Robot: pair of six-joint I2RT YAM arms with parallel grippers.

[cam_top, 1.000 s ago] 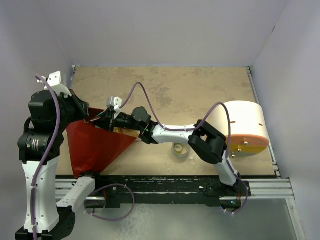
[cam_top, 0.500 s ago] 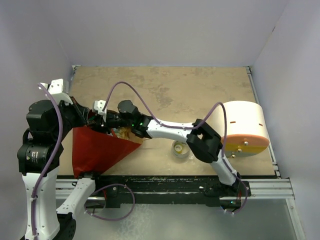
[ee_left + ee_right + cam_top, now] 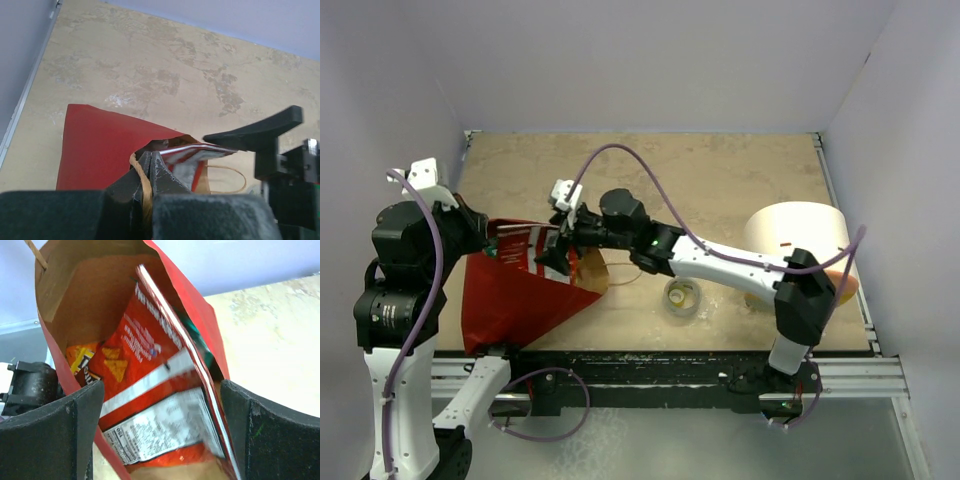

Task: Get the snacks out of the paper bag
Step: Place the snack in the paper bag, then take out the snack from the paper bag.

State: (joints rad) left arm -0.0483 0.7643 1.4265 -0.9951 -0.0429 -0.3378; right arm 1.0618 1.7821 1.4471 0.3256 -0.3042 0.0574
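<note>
My right gripper moves away from the bag next, to the right in the top view, onto the red packet's corner (image 3: 223, 451), since it sticks out past the bag's rim.
The red paper bag (image 3: 505, 300) lies on its side at the table's left, mouth toward the middle. My left gripper (image 3: 492, 245) is shut on its rim and loop handle (image 3: 146, 186), holding the mouth up. A red snack packet (image 3: 527, 250) with white print sticks out of the mouth (image 3: 150, 405) (image 3: 197, 152). A smaller orange packet (image 3: 80, 357) and a teal edge (image 3: 197, 347) show deeper inside against the brown lining (image 3: 85, 290). My right gripper (image 3: 560, 252) (image 3: 160, 390) stands open at the mouth, its fingers (image 3: 75, 430) either side of the red packet without pinching it.
A small tape roll (image 3: 682, 296) lies right of the bag. A cream-white cylinder (image 3: 795, 235) stands at the right, partly behind my right arm. The bag's other loop handle (image 3: 625, 275) trails on the tan tabletop (image 3: 700, 180). Grey walls close in on three sides.
My right gripper went from shut to wide open and drew back a little to the bag's mouth. The red packet now shows at the mouth. The left gripper kept its hold.
</note>
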